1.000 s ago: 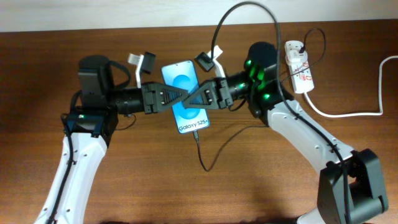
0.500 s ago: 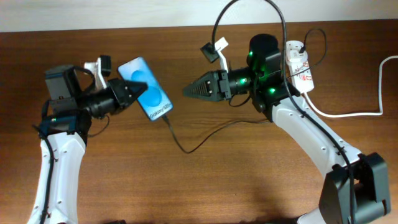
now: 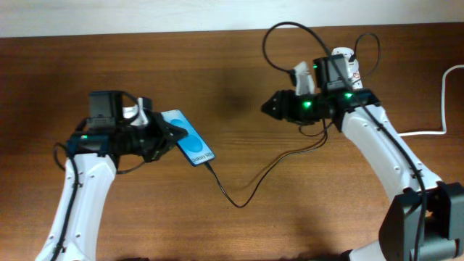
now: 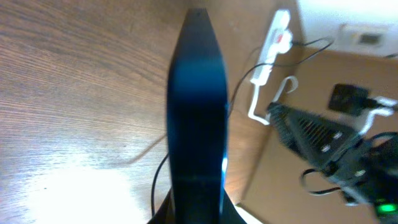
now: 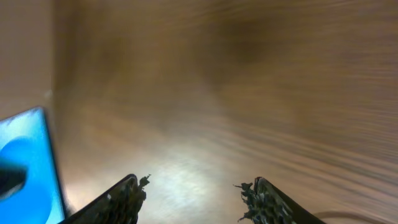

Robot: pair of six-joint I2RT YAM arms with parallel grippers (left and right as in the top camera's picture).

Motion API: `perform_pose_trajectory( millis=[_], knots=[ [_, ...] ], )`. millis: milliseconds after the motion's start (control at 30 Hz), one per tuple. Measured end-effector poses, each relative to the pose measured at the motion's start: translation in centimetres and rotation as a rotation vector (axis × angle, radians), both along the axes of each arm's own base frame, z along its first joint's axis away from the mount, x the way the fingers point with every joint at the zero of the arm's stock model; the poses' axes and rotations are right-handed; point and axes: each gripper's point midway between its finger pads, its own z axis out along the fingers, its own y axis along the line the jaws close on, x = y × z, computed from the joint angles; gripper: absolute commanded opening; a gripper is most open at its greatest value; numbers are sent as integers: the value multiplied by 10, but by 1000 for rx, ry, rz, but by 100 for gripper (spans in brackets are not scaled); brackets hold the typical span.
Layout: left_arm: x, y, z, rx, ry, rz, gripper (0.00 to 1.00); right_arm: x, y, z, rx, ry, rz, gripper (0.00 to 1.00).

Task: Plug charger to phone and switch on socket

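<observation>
The wood is bare below my left gripper and to its right in the overhead view, so it will lower the phone (image 3: 193,146) there next, charger already attached, and release it.
My left gripper (image 3: 171,135) is shut on the phone (image 3: 193,146), whose blue screen faces up and tilts toward the table's middle. In the left wrist view the phone (image 4: 198,124) stands edge-on between the fingers of the left gripper (image 4: 198,214). The thin black charger (image 3: 239,201) meets the phone's lower end and loops across the table toward the right arm. My right gripper (image 3: 270,108) stands open and holds nothing, well to the right of the phone. The right wrist view shows the right gripper (image 5: 194,186) with bare wood between its fingers. The socket (image 3: 352,70) is mostly hidden behind the right arm.
The socket's thick white cord (image 3: 428,133) runs off toward the right edge. Black cable loops (image 3: 290,29) arch above the right wrist. In the left wrist view the socket (image 4: 277,43) lies far off, with the right gripper (image 4: 298,127) nearer.
The left arm carried the phone left and down, away from the middle. The right gripper let go, opened, and drew back to the right toward the socket.
</observation>
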Motion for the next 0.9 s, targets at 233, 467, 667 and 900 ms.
perform_pose_trajectory(
  millis=[233, 467, 667, 900],
  knots=[
    [35, -25, -16, 170, -225, -145, 0, -20, -36, -26, -157, 106, -29, 59],
    [90, -37, -79, 191, -207, -298, 4, -40, -46, -37, -231, 169, 7, 59],
    [90, -47, -124, 146, -191, -411, 3, -60, -55, -45, -283, 254, 12, 98],
    [78, -64, -154, -3, -147, -485, 7, -102, -80, -97, -412, 402, -13, 98]
  ],
)
